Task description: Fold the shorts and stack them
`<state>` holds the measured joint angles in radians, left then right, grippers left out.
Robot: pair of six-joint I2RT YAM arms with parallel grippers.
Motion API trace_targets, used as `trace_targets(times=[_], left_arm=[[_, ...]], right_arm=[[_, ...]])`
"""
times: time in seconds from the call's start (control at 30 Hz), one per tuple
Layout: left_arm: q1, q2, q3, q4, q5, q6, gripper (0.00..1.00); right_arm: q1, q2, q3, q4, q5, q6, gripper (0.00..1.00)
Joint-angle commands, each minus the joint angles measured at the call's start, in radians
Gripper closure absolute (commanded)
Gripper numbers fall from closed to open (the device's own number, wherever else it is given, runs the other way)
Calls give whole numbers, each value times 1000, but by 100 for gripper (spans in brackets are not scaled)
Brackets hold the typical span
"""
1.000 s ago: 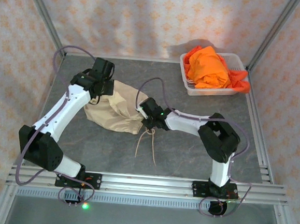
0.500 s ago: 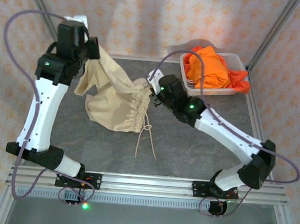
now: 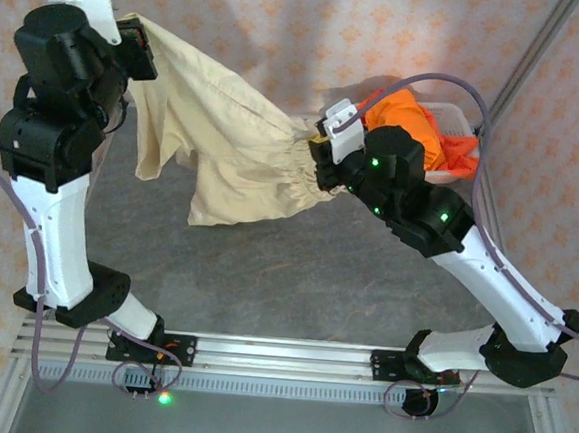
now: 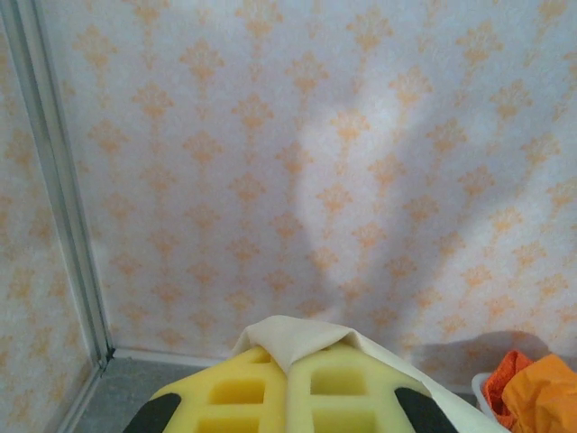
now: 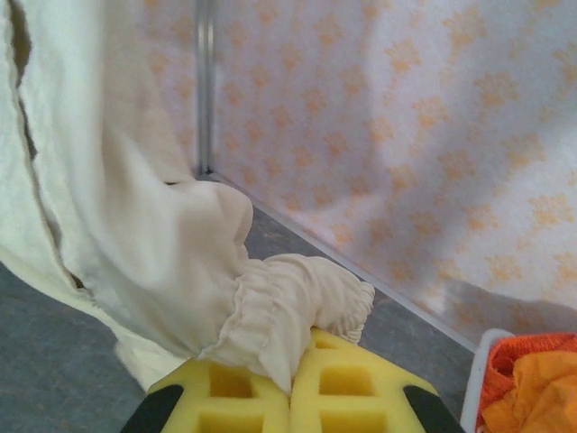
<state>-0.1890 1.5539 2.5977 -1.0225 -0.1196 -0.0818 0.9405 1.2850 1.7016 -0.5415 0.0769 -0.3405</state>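
My right gripper lowers the hanging waistband end next onto the bare grey table beside the white basket (image 3: 456, 117), which lies below, and then opens.
The beige shorts (image 3: 225, 141) hang stretched in the air between both arms, high above the table. My left gripper (image 3: 137, 49) is shut on one edge of them at the upper left; its yellow pads (image 4: 225, 397) pinch a fold of beige cloth (image 4: 297, 343). My right gripper (image 3: 320, 149) is shut on the gathered waistband (image 5: 288, 302) at centre right. Orange shorts (image 3: 407, 120) lie heaped in the white basket (image 3: 456, 117) behind the right arm, also seen as orange cloth (image 5: 532, 383) at the lower right of the right wrist view.
The grey table (image 3: 295, 277) lies under the hanging cloth. Patterned walls and metal frame posts (image 3: 533, 55) enclose the back and sides. The aluminium rail (image 3: 288, 357) with the arm bases runs along the near edge.
Both arms have risen sharply, lifting the beige shorts off the table and pulling them taut between the grippers. The drawstring no longer trails on the table.
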Motion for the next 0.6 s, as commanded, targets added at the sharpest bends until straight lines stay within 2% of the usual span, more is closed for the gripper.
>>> trace_targets(times=[0.0, 0.13, 0.3, 0.4, 0.57], left_arm=[[3, -25, 73, 48, -25, 32, 100], [3, -26, 104, 90, -2, 36, 100], [2, 29, 102, 82, 13, 60, 100], [3, 91, 80, 53, 11, 74, 100], [3, 180, -52, 95, -9, 91, 100]], right_arm=[[76, 3, 85, -20, 44, -42, 100], [108, 16, 156, -36, 104, -20, 100], [94, 41, 133, -87, 305, -14, 100], [5, 63, 101, -150, 295, 73, 100], [-153, 89, -51, -128, 261, 135, 100]])
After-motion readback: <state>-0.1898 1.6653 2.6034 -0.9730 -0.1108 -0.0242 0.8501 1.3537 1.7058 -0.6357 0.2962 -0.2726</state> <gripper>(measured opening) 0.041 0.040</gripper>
